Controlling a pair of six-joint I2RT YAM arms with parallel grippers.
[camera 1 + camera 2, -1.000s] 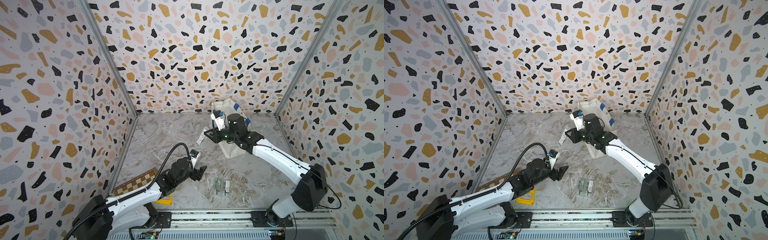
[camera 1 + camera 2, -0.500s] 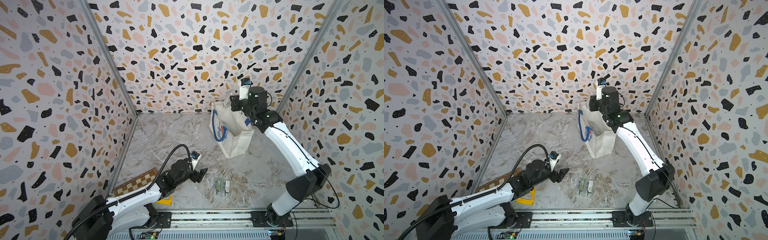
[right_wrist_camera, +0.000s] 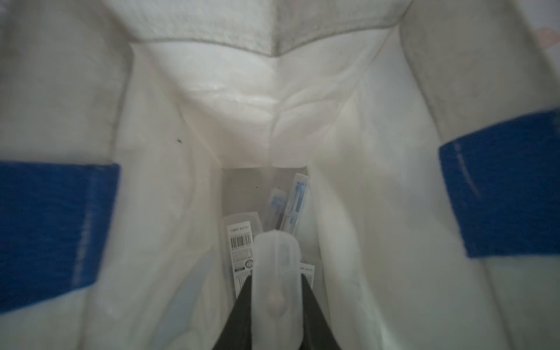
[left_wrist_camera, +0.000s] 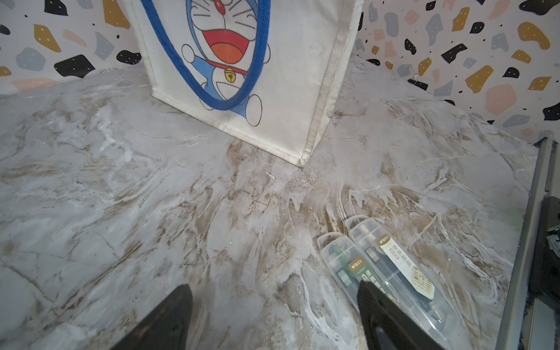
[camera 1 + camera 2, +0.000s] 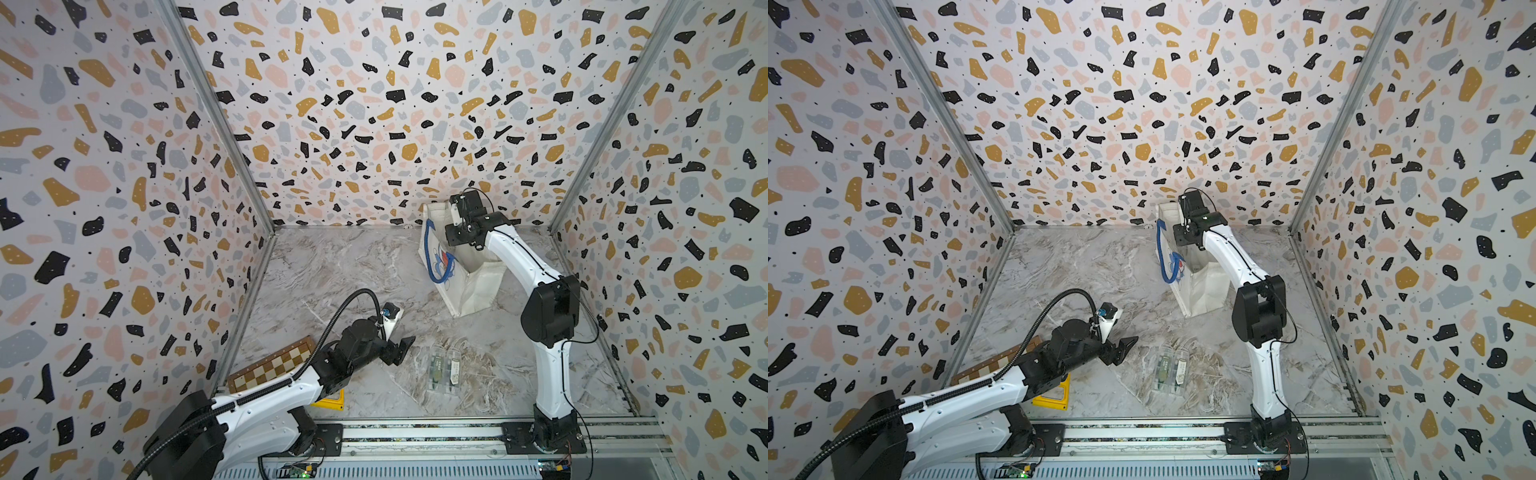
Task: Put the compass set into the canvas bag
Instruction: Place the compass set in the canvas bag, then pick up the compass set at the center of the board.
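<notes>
My right gripper should go down a little between the canvas bag's white sides next and let go of the compass set case, because the canvas bag's bottom with its labelled cases is below.
The canvas bag (image 5: 469,291) (image 5: 1200,291) stands upright at the back right, its cartoon print and blue handle facing my left wrist view (image 4: 288,75). My right gripper (image 3: 277,280) points down into the bag's mouth, shut on a clear plastic compass set case (image 3: 277,263). Below it, other clear cases with barcode labels (image 3: 241,242) lie on the bag's bottom. Two more compass set cases (image 5: 442,368) (image 5: 1169,368) (image 4: 378,266) lie side by side on the table. My left gripper (image 5: 401,351) (image 4: 274,291) hovers open just left of them, holding nothing.
A wooden chessboard (image 5: 270,365) lies by the left wall, partly under my left arm. A yellow flat object (image 5: 1052,392) sits beneath that arm near the front rail. Patterned walls close in the left, back and right sides.
My right arm rose with the case from low beside the bag to above it, then came down into the bag's mouth. The left arm has stayed still.
</notes>
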